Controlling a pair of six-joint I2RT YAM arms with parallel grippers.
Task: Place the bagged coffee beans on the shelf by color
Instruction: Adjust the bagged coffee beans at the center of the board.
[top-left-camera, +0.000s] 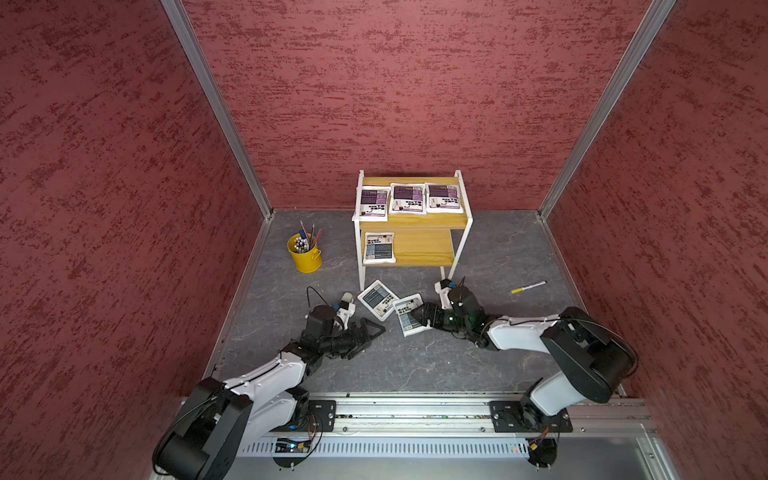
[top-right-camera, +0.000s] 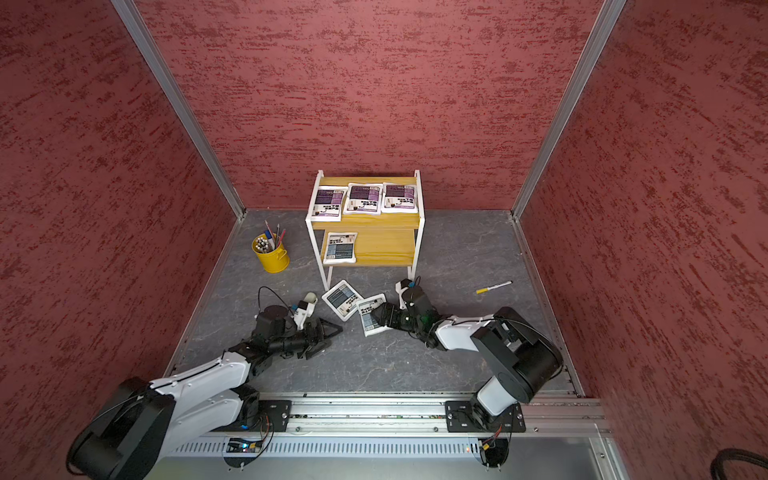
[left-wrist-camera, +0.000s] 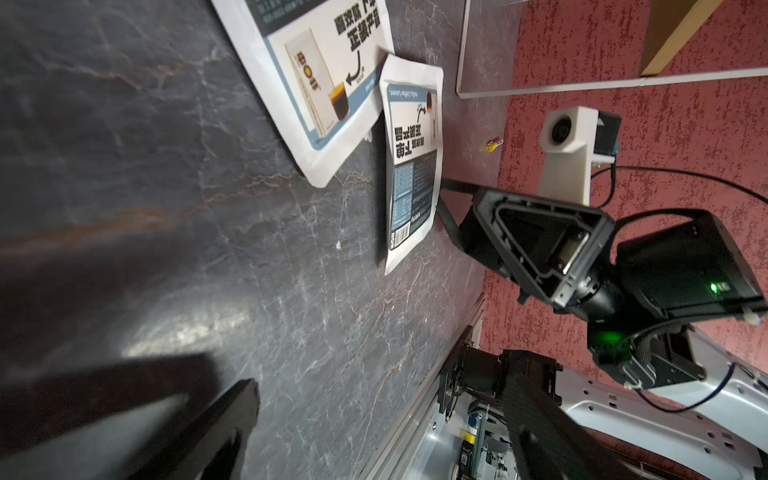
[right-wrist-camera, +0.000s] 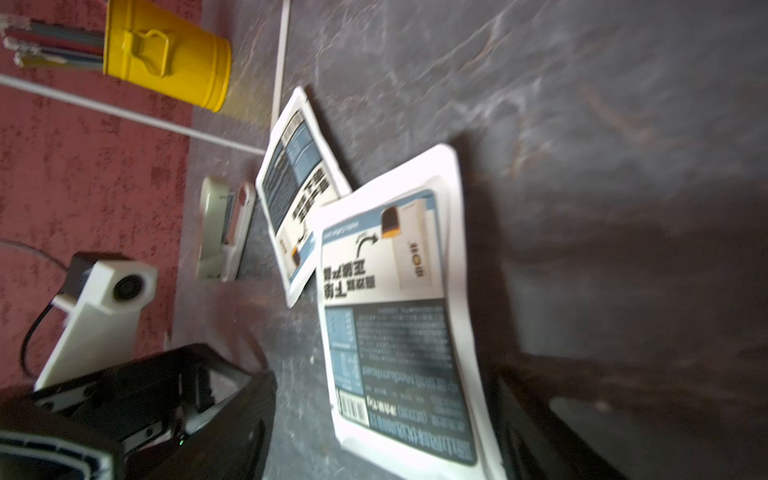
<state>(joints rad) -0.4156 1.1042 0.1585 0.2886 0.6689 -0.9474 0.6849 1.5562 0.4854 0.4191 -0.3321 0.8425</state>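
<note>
The second bag's edge by the barcode (top-left-camera: 402, 327) (left-wrist-camera: 389, 244) is to the right of my left gripper and lower, clear of the other bag, so I will move my left gripper down onto it, toward my right gripper.
The shelf (top-left-camera: 415, 220) stands at the back with three purple-labelled bagged coffee beans (top-left-camera: 407, 198) side by side on its top board. One grey-blue bag (top-left-camera: 378, 248) lies at the left end of the lower board. Two more grey-blue bags lie on the floor in front, corners overlapping: one (top-left-camera: 377, 299) nearer the shelf leg, the other (top-left-camera: 405, 316) beside it. My right gripper (right-wrist-camera: 395, 436) is open, its fingers (right-wrist-camera: 249, 415) either side of the end of that second bag (right-wrist-camera: 399, 332). My left gripper (top-left-camera: 368, 343) hovers open and empty to the left of both bags.
A yellow pen bucket (top-left-camera: 304, 253) stands left of the shelf. A yellow-capped marker (top-left-camera: 528, 287) lies on the floor to the right. A pale stapler (right-wrist-camera: 224, 232) lies near the left bag. Red walls enclose three sides; the arms' rail (top-left-camera: 415, 409) runs along the front.
</note>
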